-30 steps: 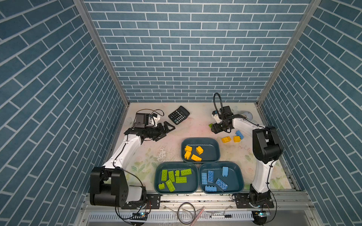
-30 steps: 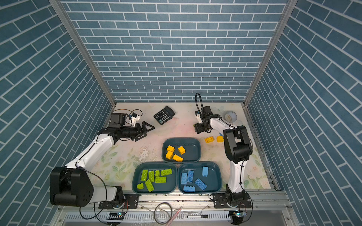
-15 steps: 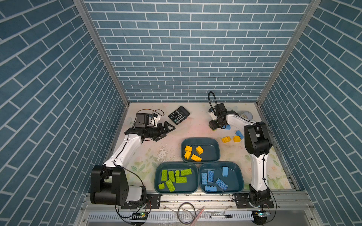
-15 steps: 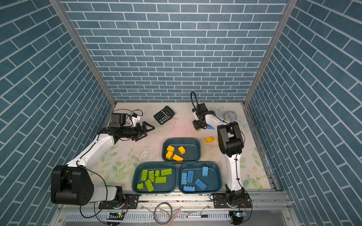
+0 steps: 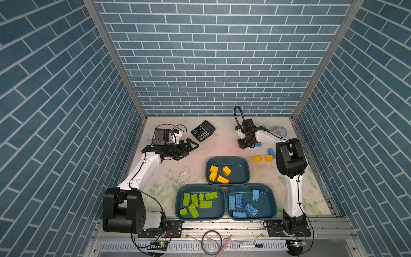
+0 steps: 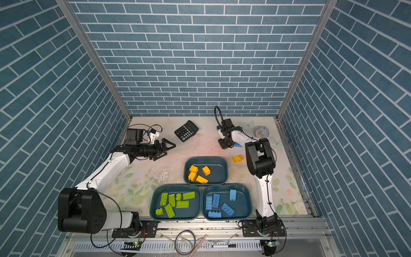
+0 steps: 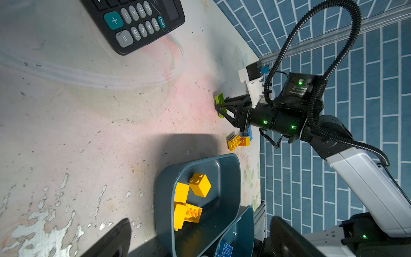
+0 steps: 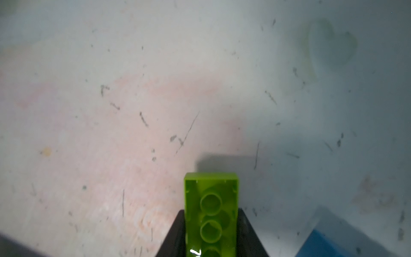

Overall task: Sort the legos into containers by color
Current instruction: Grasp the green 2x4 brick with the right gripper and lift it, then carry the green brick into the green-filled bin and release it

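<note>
I need to raise my right gripper, swing it back past the yellow tray and let go of the lime green lego over the green container's bare end (image 5: 217,207), because the legos there have the same color.
My right gripper (image 5: 243,145) (image 6: 224,145) is down at the back right of the table, shut on a lime green lego (image 8: 211,213) (image 7: 220,100) whose hollow underside faces the wrist camera. Loose legos lie beside it: a blue one (image 5: 258,144), another blue (image 5: 271,152), and two yellow ones (image 5: 256,158) (image 5: 268,158). Three teal containers sit at the front: one with yellow legos (image 5: 226,158), one with green (image 5: 213,211), one with blue (image 5: 266,200). My left gripper (image 5: 189,149) (image 6: 165,149) hovers open and empty at the left.
A black calculator (image 5: 203,130) (image 7: 133,22) lies at the back middle. A small round white disc (image 5: 279,131) rests in the back right corner. Blue brick-pattern walls close in three sides. The yellow tray (image 7: 160,195) sits just ahead of the left gripper.
The right gripper moved left to the green lego and its jaws closed on it. The left arm has not moved.
</note>
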